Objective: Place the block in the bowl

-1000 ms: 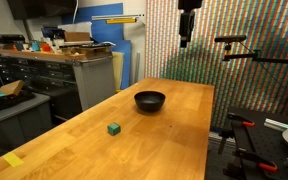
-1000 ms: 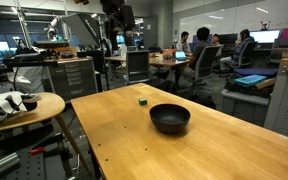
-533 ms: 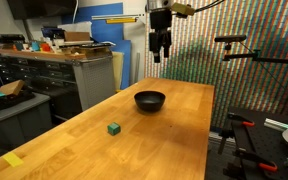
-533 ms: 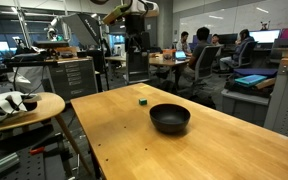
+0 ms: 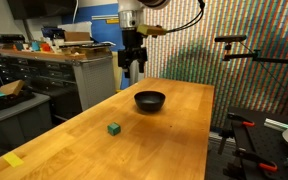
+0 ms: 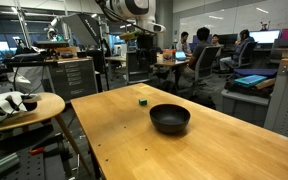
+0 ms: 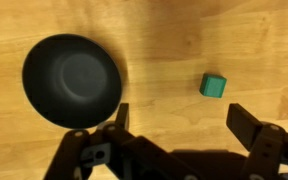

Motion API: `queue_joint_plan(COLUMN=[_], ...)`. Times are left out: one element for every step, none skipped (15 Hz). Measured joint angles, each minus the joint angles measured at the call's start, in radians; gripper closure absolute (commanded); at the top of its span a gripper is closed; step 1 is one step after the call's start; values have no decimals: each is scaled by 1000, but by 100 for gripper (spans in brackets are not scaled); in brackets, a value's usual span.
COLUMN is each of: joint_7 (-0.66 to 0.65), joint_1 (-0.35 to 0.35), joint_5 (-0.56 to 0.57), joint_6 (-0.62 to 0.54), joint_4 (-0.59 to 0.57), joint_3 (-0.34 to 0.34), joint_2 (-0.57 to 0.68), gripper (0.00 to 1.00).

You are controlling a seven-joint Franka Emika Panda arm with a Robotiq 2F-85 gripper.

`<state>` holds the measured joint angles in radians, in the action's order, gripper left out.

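My open fingers hang high over bare wood, so next I will lower my gripper and move it toward the right in the wrist view, over the green block [image 5: 114, 129] [image 7: 213, 85].
The block is a small green cube [image 5: 114, 128] resting on the wooden table; it also shows in an exterior view [image 6: 143, 100] and in the wrist view [image 7: 214, 86]. The bowl [image 5: 150, 100] is round, shallow and black, standing on the table apart from the block; it shows in an exterior view [image 6: 170, 118] and at the left of the wrist view [image 7: 71, 80]. My gripper [image 5: 133, 62] hangs high above the table, open and empty [image 6: 148, 52]. In the wrist view its fingers [image 7: 179, 120] are spread wide, with bare wood between them.
The wooden table [image 5: 174, 140] has edges near the bowl side and the front. A yellow tape patch [image 5: 13, 159] lies at a table corner. A workbench with drawers [image 5: 54, 70] and a round side table [image 6: 24, 108] stand nearby. People sit at desks [image 6: 199, 55] behind.
My arm has swung sideways high above the table, from beyond the bowl toward the block's side. The block and the bowl have not moved. The gripper has stayed open.
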<state>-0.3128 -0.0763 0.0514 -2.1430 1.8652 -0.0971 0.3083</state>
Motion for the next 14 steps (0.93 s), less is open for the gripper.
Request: queue_joint_plan(joint_7=[-18, -36, -54, -71, -87, -103, -117, -130, -141, -148, -150, -150, -150, -150], joint_1=[-13, -26, -39, -53, -65, -77, -88, -99, -110, -120, -128, -134, -139, -143], joint_5=[0, 0, 0, 0, 0, -1, -1, -1, -1, -1, -1, -1, -1, -1], joint_6=[-11, -20, -28, -48, -67, -79, -86, -91, -96, -100, -100, -101, -101, -101], joint_4=[-28, -55, -81, -105, -126, -147, -167, -188, -209, -228, -245, -262, -275, -289], joint_3=[0, 1, 1, 2, 3, 4, 5, 9, 13, 17, 22, 23, 23, 23], joint_2=[34, 68, 101, 133, 164, 195, 225, 255, 284, 312, 338, 364, 388, 411], gripper=[0, 0, 0, 0, 0, 0, 0, 0, 0, 0, 0, 0, 0, 0])
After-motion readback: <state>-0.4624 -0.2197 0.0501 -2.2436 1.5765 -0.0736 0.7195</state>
